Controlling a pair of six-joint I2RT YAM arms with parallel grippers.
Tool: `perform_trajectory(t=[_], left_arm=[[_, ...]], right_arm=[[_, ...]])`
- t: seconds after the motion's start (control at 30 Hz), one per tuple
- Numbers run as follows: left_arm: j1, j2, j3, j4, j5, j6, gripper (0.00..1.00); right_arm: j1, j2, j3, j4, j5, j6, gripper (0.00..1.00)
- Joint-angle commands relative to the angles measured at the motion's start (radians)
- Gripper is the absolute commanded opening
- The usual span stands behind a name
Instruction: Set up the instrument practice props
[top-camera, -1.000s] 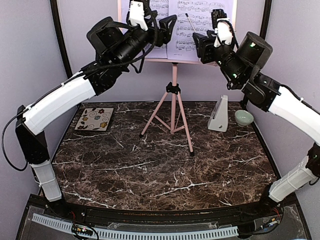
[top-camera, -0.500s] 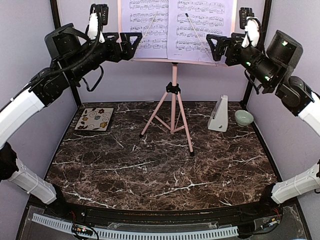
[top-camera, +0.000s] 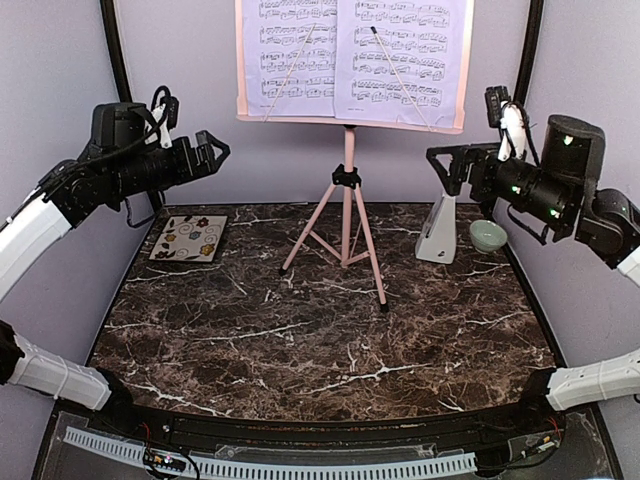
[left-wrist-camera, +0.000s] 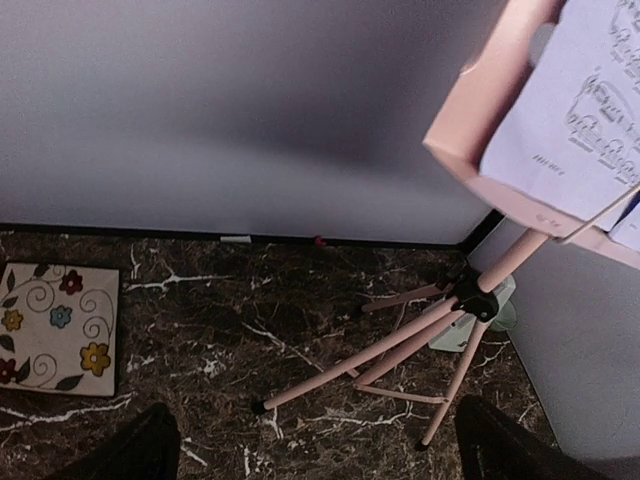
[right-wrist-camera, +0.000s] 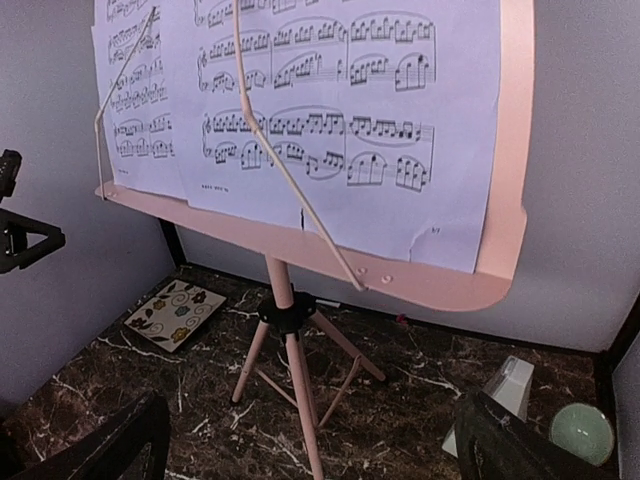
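The white pyramid metronome stands upright and gets thinner toward its narrow top (top-camera: 445, 203) (right-wrist-camera: 517, 368). My right gripper will move outward, tilt downward and come down around that top.
The pink music stand (top-camera: 348, 190) stands on its tripod legs at the back centre of the marble table. Two lavender sheet-music pages (top-camera: 352, 55) rest on its desk, held by thin pink retainer arms. The white pyramid metronome (top-camera: 438, 228) stands upright to the stand's right. My left gripper (top-camera: 215, 150) is open and empty, raised at the left, apart from the stand. My right gripper (top-camera: 440, 165) is open and empty, raised at the right above the metronome. The stand also shows in the left wrist view (left-wrist-camera: 440, 330) and the right wrist view (right-wrist-camera: 290, 330).
A floral square tile (top-camera: 189, 238) lies at the back left. A small pale green bowl (top-camera: 487, 235) sits right of the metronome. Lavender walls close in the back and both sides.
Both grippers have drawn away from the music stand's desk, moving outward and down. The pages stay on the stand.
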Motion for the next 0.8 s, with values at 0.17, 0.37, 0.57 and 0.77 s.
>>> perform_trajectory(t=[0.17, 0.37, 0.57, 0.77], left_arm=[[0.089, -0.011, -0.202, -0.05, 0.154, -0.173, 0.99], [0.146, 0.023, -0.227, -0.023, 0.164, -0.185, 0.99], [0.191, 0.069, -0.233, 0.012, 0.18, -0.167, 0.99], [0.247, 0.112, -0.247, 0.052, 0.222, -0.139, 0.99]], right_arm=[[-0.098, -0.077, -0.156, -0.197, 0.028, 0.302, 1.0], [-0.322, -0.011, -0.258, -0.181, -0.018, 0.416, 1.0], [-0.454, 0.155, -0.255, -0.026, -0.026, 0.479, 1.0], [-0.483, 0.395, -0.101, 0.053, 0.029, 0.481, 1.0]])
